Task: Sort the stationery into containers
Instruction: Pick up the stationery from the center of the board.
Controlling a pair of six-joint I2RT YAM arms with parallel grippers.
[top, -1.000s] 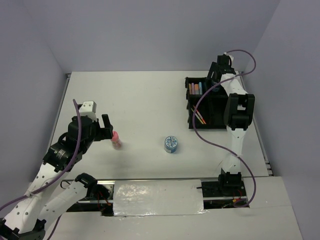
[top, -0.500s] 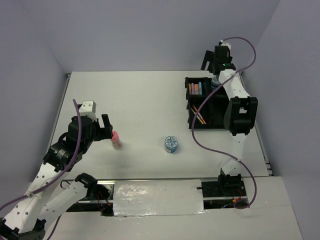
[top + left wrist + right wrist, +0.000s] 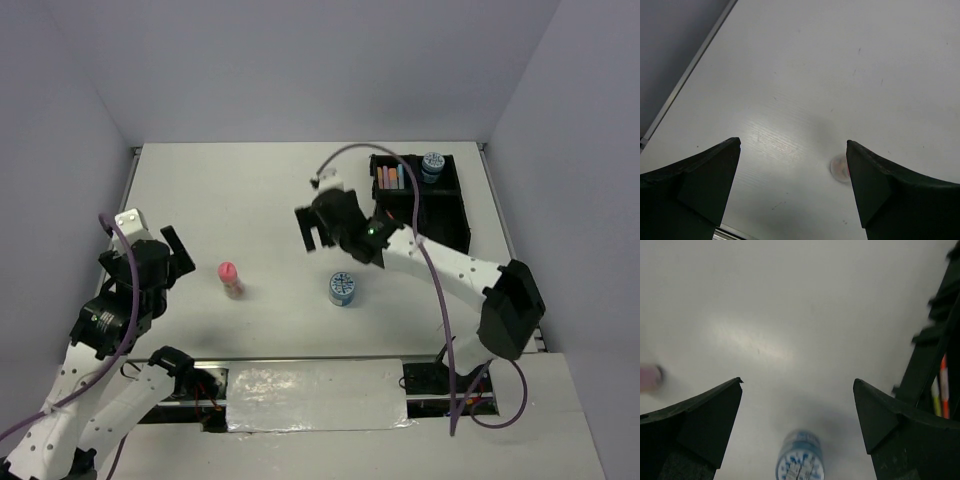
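The blue-white tub is next for my right gripper, which will move back and lower over it, with its fingers on either side of the tub's lid.
A pink bottle stands on the table left of centre. My left gripper is open and a short way to its left, apart from it. In the left wrist view the left gripper is empty and the bottle shows beside the right finger. A blue-white tub stands mid-table. My right gripper hovers open just behind it. The right wrist view shows the right gripper with the tub below the gap. The black tray holds a second tub and highlighters.
The right arm stretches from its base across the tray's front part, hiding it. In the right wrist view the tray stands at the right with thin pens inside. Walls close the table at the left, back and right.
The right arm swung from the tray's back corner to mid-table, leaving a tub in the tray, and its jaws widened. The left arm drew back leftward from the pink bottle.
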